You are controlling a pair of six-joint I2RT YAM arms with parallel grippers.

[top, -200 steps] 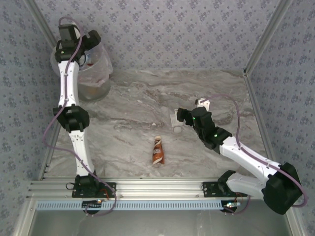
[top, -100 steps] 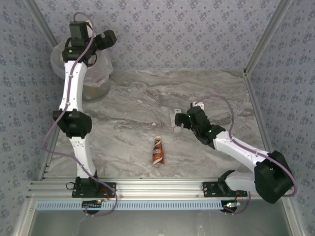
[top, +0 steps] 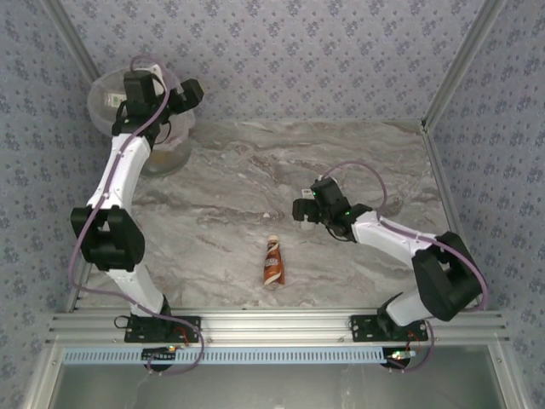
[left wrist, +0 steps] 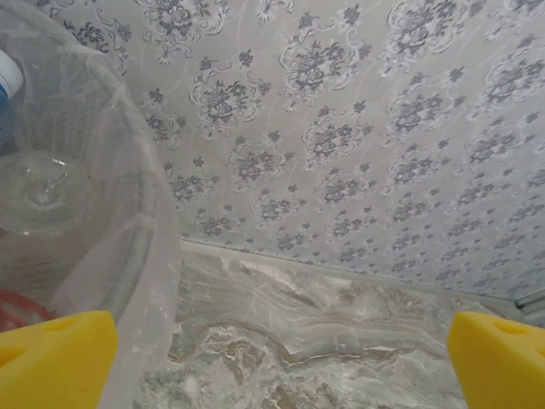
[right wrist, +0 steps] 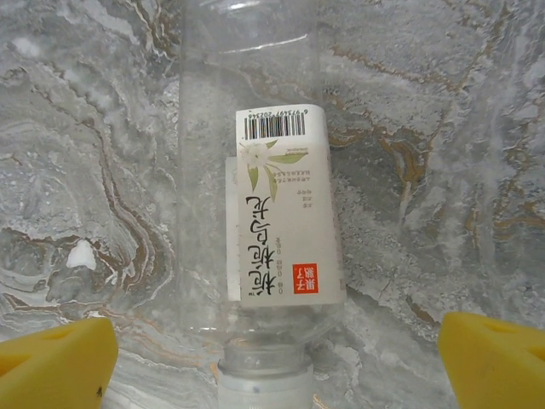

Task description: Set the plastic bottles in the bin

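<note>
The right gripper lowers its open fingers around the labelled body at the clear bottle's white label (right wrist: 285, 209) below next, as they already spread wider than that body.
A clear bottle (right wrist: 255, 170) with a white label and a white cap (right wrist: 264, 388) lies on the marble table. My right gripper (right wrist: 272, 366) is open, its yellow fingertips (right wrist: 55, 358) wide on either side of the bottle's neck; from above it (top: 305, 210) covers that bottle. A brown-white bottle (top: 272, 260) lies alone nearer the front. The translucent bin (top: 162, 152) stands at the back left with bottles inside: a clear one (left wrist: 38, 192) and a blue cap (left wrist: 7, 81). My left gripper (top: 187, 90) hangs open and empty just right of the bin's rim (left wrist: 157, 221).
Patterned walls close the back and both sides, with metal posts in the corners. An aluminium rail (top: 272, 324) runs along the front edge by the arm bases. Bare marble (top: 238, 179) lies between the bin and the right gripper.
My left gripper has swung from over the bin to its right side. My right gripper has slid left and settled over the clear bottle. The brown-white bottle has stayed put.
</note>
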